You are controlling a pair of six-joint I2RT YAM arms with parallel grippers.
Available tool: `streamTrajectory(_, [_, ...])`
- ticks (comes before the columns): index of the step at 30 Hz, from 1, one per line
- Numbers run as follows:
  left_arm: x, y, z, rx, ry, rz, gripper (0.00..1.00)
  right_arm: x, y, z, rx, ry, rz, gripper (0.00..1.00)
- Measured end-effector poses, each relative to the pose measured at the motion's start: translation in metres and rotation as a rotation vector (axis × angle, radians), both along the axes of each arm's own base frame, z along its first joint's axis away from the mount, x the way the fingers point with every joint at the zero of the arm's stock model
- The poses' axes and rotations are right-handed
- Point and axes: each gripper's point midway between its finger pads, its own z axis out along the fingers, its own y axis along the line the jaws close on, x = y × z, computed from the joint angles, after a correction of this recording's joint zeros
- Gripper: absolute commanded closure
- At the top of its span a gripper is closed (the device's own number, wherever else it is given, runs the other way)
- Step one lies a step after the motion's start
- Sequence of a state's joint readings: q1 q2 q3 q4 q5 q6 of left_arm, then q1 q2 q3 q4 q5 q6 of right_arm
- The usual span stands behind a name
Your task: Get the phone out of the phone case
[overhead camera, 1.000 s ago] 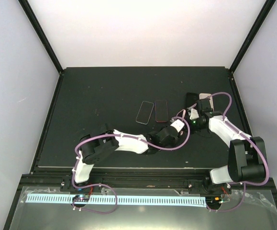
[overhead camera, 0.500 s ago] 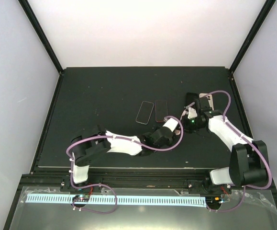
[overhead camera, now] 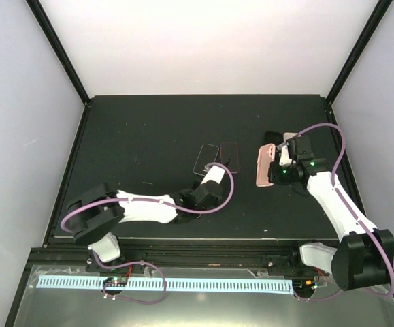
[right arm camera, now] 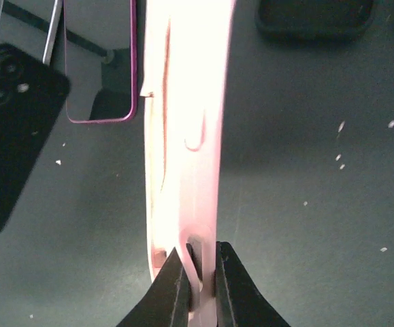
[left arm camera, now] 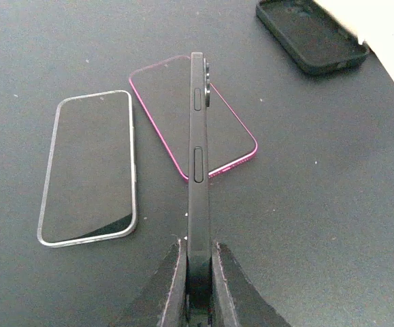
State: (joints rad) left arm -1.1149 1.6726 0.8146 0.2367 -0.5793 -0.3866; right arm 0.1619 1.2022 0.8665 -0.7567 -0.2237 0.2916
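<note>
I should swing my left gripper left in the overhead view, turn the black phone and lower it onto the bare table beside the silver-edged phone.
My left gripper (left arm camera: pixel 198 255) is shut on the lower end of a black phone (left arm camera: pixel 198 122), held edge-on above the dark table. Seen from the right wrist, the same black phone (right arm camera: pixel 9 129) shows its camera-side back at the left, apart from the case. My right gripper (right arm camera: pixel 198 272) is shut on the bottom edge of the pink phone case (right arm camera: pixel 183 116), also held edge-on above the table. From above, the pink case (overhead camera: pixel 264 165) stands right of centre, and the left gripper (overhead camera: pixel 216 168) is about a hand's width to its left.
A silver-edged phone (left arm camera: pixel 91 167) and a magenta-edged phone (left arm camera: pixel 231 129) lie flat, side by side, under the left gripper. A black empty case (left arm camera: pixel 311 34) and a pale object (overhead camera: pixel 292 138) lie at the back right. Walls close in the table (overhead camera: pixel 149 122).
The left gripper has shut on the black phone and drawn back to the left, away from the right gripper. The pink case now shows apart from the phone, in the right gripper.
</note>
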Motion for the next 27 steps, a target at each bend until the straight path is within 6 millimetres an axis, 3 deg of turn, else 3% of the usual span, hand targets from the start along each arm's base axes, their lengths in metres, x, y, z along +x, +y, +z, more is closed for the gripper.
streamTrajectory(5, [-0.004,0.025,0.036,-0.016,-0.063,0.027,0.99,0.012,0.002,0.023,-0.039,-0.115,0.097,0.99])
streamTrajectory(8, [-0.006,0.046,0.057,0.014,-0.121,0.049,0.98,0.009,0.028,0.044,0.036,-0.215,0.317,0.99])
streamTrajectory(11, [-0.003,0.067,0.063,0.087,-0.166,0.079,0.99,-0.003,0.051,0.065,0.137,-0.307,0.465,0.99])
streamTrajectory(15, [0.005,0.093,0.054,0.268,-0.206,0.108,0.98,-0.02,0.066,0.084,0.217,-0.424,0.568,0.99])
streamTrajectory(20, [0.023,0.119,0.041,0.464,-0.231,0.143,0.98,-0.028,0.068,0.087,0.215,-0.498,0.614,0.99])
streamTrajectory(27, [0.04,0.124,-0.004,0.738,-0.199,0.085,0.98,-0.018,0.065,0.077,0.177,-0.506,0.609,0.99])
